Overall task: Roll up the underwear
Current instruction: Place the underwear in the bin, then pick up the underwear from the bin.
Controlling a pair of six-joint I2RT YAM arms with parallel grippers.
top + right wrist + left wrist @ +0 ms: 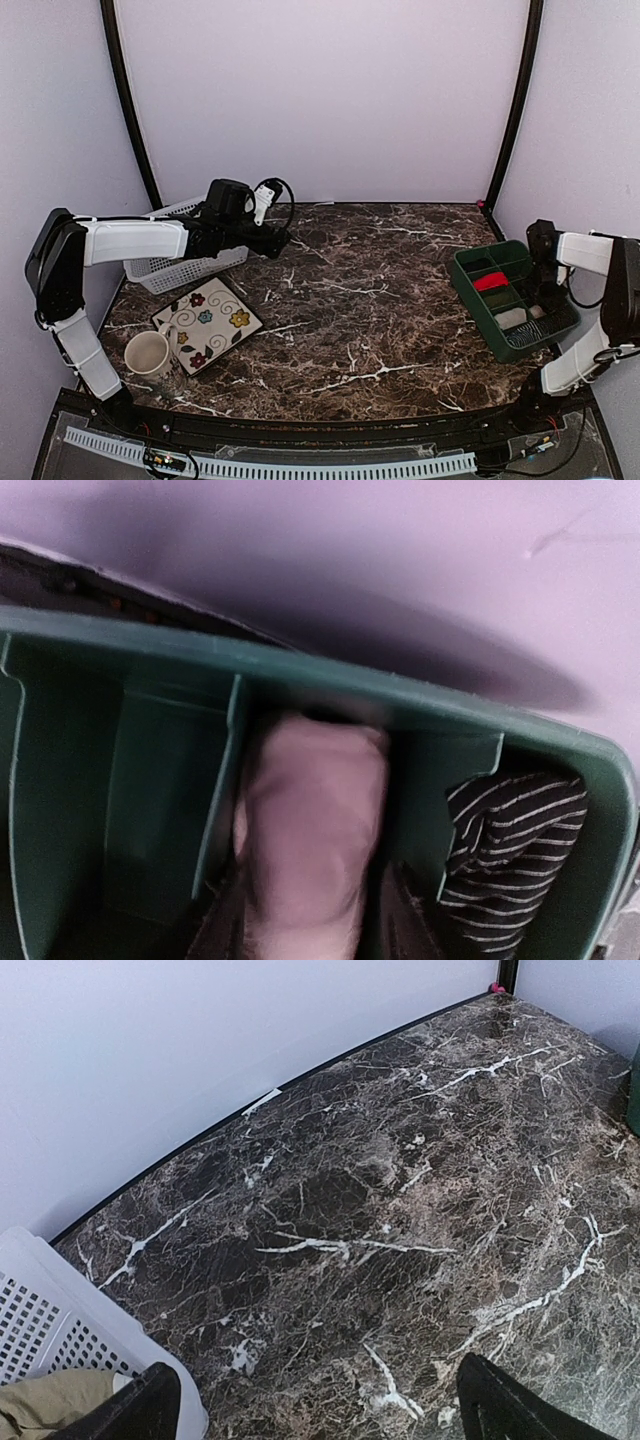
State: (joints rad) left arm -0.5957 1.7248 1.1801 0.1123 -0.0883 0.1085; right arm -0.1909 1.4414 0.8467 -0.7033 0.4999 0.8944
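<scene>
I should next move my left gripper over the basket (60,1310) and lower it onto the olive-khaki underwear (55,1402), because the underwear lies below it and to its left in the top view.
A dusty pink rolled underwear (310,820) stands in a middle compartment of the green divided bin (330,675). My right gripper (315,925) is open, its dark fingers (410,920) on either side of the roll; blur hides whether they touch it. From above, the right gripper (545,272) hangs over the bin's far right side (470,262). An olive-khaki underwear (50,1405) lies in the white basket (60,1310), beside my left gripper (325,1400). That gripper is open and empty above the marble, just right of the basket (180,265), as the top view of the left gripper (280,243) shows.
The bin also holds a red roll (490,281), a grey-white roll (512,317) and a dark striped cloth (515,840). A flowered square plate (207,322) and a cream mug (150,355) sit at the near left. Walls close in behind and on both sides.
</scene>
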